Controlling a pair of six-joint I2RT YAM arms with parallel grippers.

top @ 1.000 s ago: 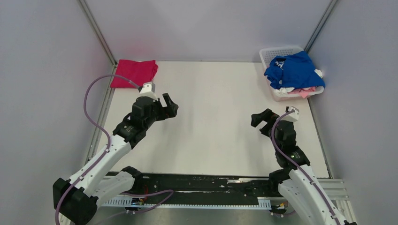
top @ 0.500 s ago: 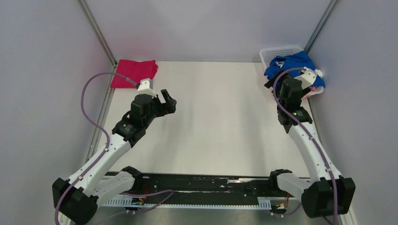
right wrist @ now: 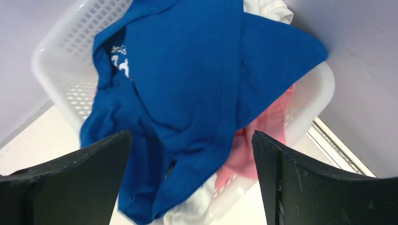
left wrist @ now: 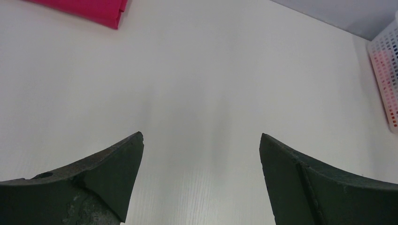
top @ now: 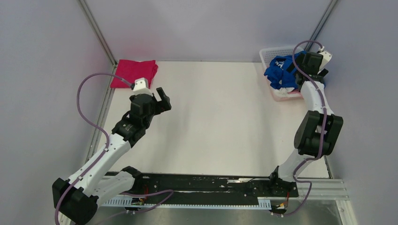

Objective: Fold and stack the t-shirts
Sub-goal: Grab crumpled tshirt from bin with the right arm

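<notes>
I will lower my right gripper onto the long fold of the blue t-shirt next and close its fingers, since this t-shirt lies over the pink and white ones.
The royal-blue t-shirt with white lettering lies crumpled on top of a white basket at the far right corner. In the right wrist view the blue t-shirt covers a pale pink t-shirt and a white t-shirt in the basket. My right gripper hovers open just above the blue t-shirt, its jaws wide apart and empty. The magenta t-shirt lies folded at the far left corner, its edge showing in the left wrist view. My left gripper is open and empty above bare table.
The white table is walled by grey panels on the left, back and right. The basket's corner shows at the right edge of the left wrist view. A metal rail runs beside the basket.
My right arm has swung from mid-table up to the far right and now hovers over the basket. My left gripper has drifted slightly left and back, still open.
</notes>
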